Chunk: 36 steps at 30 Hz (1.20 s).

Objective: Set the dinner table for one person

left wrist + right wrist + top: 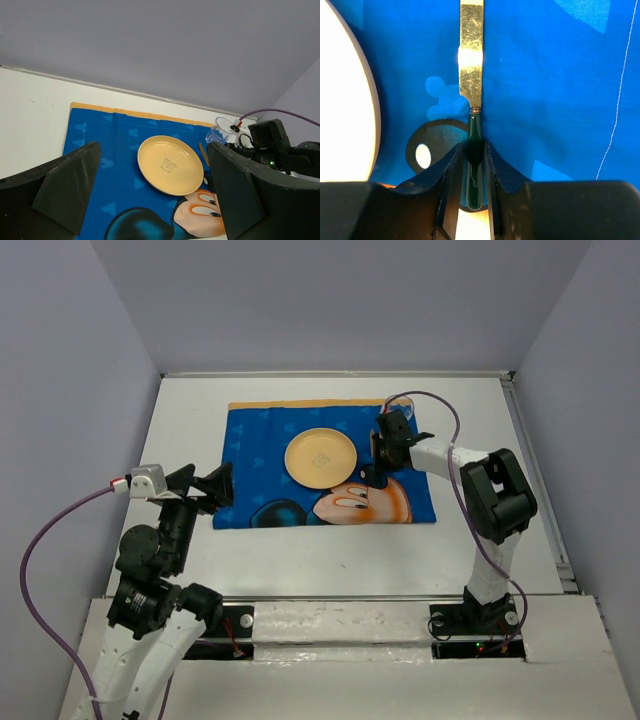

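Observation:
My left gripper will next tilt and go down to the left in the top view, toward the table beside the mat, as the only cutlery on the mat is the knife (pixel 471 60).
The white dinner table (pixel 300 550) carries a blue Mickey Mouse placemat (pixel 260 440) with a yellow plate (pixel 319 457) at its middle. My right gripper (pixel 382 462) is down on the mat just right of the plate. In the right wrist view it (pixel 475 155) is shut on the dark green handle of a gold-bladed knife (pixel 471 60), which lies on the placemat (pixel 560 100) beside the plate's rim (pixel 345 100). My left gripper (pixel 210 485) hovers open and empty at the mat's left edge. In the left wrist view (pixel 154 165) it faces the plate (pixel 170 165).
A clear glass (pixel 400 402) stands at the mat's back right corner, close behind the right gripper; it also shows in the left wrist view (pixel 220 131). A purple cable loops over the right arm. Grey walls enclose the table on three sides.

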### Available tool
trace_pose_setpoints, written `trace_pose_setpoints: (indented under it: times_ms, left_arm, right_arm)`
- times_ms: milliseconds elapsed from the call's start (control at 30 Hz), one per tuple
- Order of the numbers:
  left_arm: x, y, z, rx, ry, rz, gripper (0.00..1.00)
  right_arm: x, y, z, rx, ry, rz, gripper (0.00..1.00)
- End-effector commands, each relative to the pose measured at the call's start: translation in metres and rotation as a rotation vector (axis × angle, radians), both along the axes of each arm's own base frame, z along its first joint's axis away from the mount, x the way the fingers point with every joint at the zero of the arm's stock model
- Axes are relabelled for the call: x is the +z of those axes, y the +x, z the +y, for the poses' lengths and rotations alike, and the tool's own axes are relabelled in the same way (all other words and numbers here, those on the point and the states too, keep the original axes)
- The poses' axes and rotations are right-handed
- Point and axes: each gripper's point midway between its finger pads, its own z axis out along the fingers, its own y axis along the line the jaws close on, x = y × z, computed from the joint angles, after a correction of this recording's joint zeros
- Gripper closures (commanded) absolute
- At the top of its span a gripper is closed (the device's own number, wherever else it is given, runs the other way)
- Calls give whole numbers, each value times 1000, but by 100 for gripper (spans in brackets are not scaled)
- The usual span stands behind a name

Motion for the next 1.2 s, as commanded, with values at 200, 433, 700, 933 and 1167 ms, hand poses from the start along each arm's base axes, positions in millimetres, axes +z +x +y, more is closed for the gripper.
trace_pose_setpoints:
  times_ms: [200,433,700,933,1167]
  left_arm:
    - [-18,22,9,86,-35,89,1]
    - [-70,50,27,249,-33,336,1]
    - [-146,71,108,516,-54,594,1]
    - [-194,59,163,747,-97,764,1]
    - [-249,48,191,835,-168,964,2]
  right_arm:
    - [79,3,18,69,136,-135,61]
    - [124,-41,45,228,231,-210,61]
    - [147,-82,53,330,359,-264,61]
    - [145,-91,56,358,400,-275,61]
    - [149,-93,57,367,417,-288,61]
